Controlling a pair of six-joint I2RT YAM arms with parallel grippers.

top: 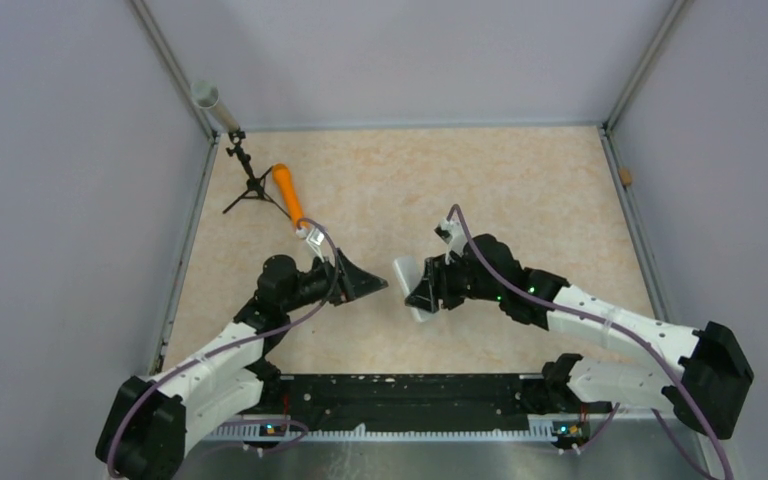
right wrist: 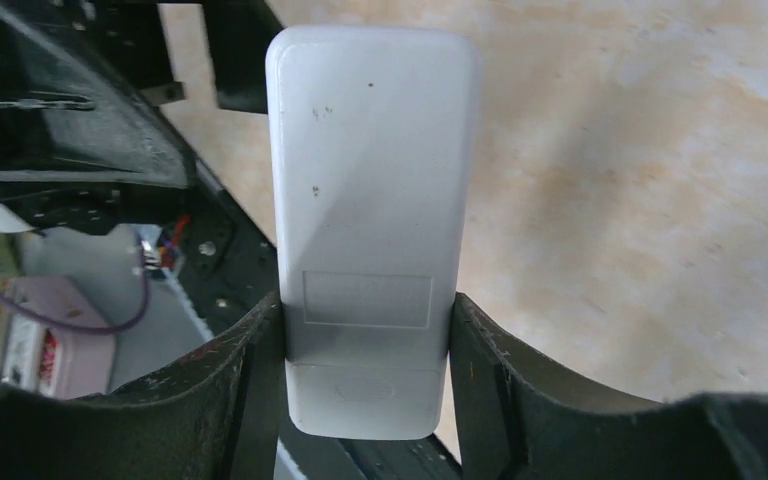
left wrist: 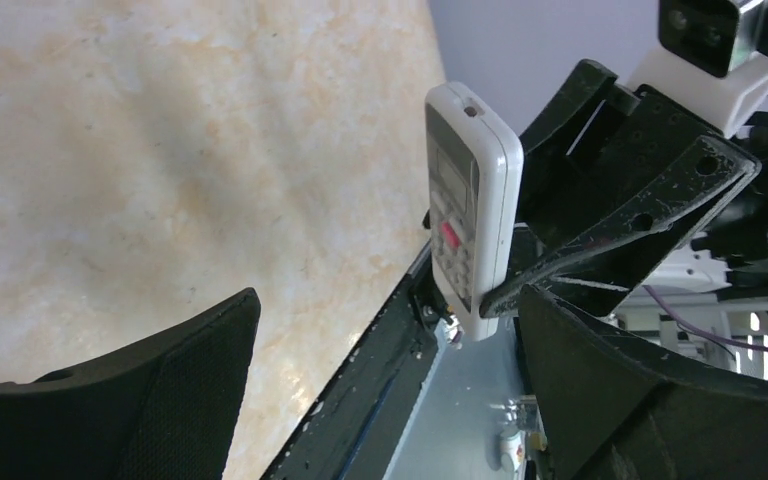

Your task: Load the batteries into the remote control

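Observation:
The remote's screen end [top: 405, 268] [left wrist: 468, 145] is to my left gripper's right in the wrist view, so I will turn that way to straddle it, since the remote's lower end is clamped.
The white remote control [right wrist: 370, 150] is held off the table, clamped at its lower end between the fingers of my right gripper [right wrist: 368, 310]. Its plain white back faces the right wrist camera, with the battery cover outline low between the fingers. In the left wrist view its dark screen and button panel [left wrist: 457, 215] show, facing my left gripper [left wrist: 388, 300]. The left gripper is open and empty, a short way from the remote. In the top view the remote [top: 407, 272] sits between the left gripper [top: 365, 283] and the right gripper [top: 422, 297]. No batteries are in view.
A big orange cylinder [top: 287, 193] lies at the back left beside a small black tripod [top: 248, 185]. A grey tube [top: 210, 100] stands in the back left corner. The black base rail [top: 410, 392] runs along the near edge. Walls enclose the table.

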